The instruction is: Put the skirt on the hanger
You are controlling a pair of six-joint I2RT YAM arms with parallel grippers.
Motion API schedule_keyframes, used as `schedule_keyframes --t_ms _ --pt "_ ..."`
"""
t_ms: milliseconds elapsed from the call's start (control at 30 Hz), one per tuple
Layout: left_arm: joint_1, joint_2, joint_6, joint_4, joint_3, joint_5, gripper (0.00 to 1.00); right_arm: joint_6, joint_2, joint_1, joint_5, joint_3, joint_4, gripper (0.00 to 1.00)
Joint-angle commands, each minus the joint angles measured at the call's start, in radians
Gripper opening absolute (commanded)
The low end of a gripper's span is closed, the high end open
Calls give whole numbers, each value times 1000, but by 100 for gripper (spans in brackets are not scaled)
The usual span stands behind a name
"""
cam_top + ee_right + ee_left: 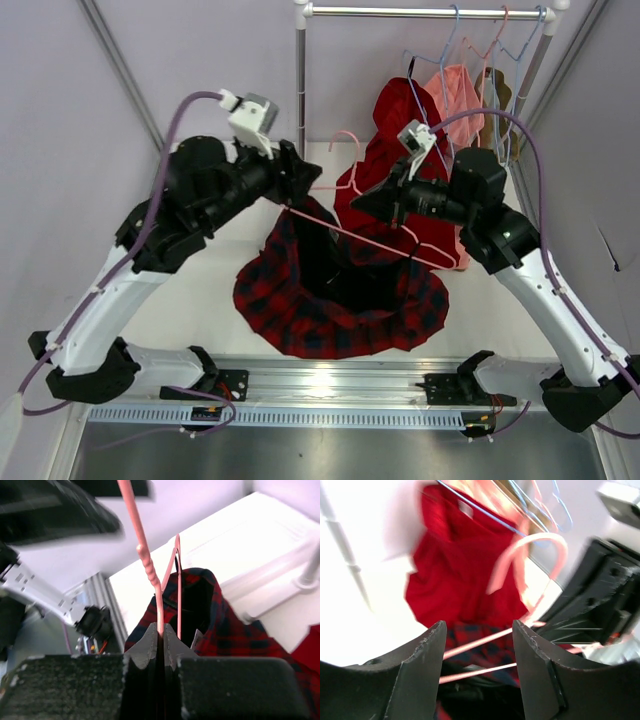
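I will lift my right gripper outward next, hook the hanger over the part of the rack bar that is free of hangers, and let it go, because the rack bar is above and outward of my right gripper.
The red and navy plaid skirt (300, 310) is draped on the white table, its waist lifted toward the pink wire hanger (345, 231), whose bar crosses it. My right gripper (362, 205) is shut on the hanger; in the right wrist view (161, 627) the pink wire (145, 555) is pinched between the jaws, above the skirt (225, 625). My left gripper (305, 190) is at the hanger's left end. In the left wrist view it (479, 625) is open, with two hanger wires (480, 642) passing between the fingers over the skirt (490, 655).
A plain red garment (400, 170) and a salmon-pink garment (455, 90) hang from the rack rail (420, 12) behind, with light blue hangers (520, 40). The rack pole (300, 80) stands behind the left gripper. A metal rail (330, 380) runs along the near edge.
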Motion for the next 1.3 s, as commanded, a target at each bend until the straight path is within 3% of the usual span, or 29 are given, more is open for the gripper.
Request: schedule_keyframes --t_ms 0,167,433,833,1133,1267 --pt "14 -98 17 38 88 -148 61 38 -60 -36 88 58 71 0" --pt "14 -183 -5 67 111 -274 62 60 -52 -90 195 146 59 0" --pt "14 -264 -14 59 117 -298 61 63 23 -97 534 253 140 0" --pt "14 -327 -51 61 19 -279 60 5 216 -96 697 380 361 0" --pt "14 -416 -97 153 -188 -255 58 -60 495 -96 774 678 421 0" --pt "14 -430 -101 162 -214 -248 58 -84 657 -88 820 888 357 0"
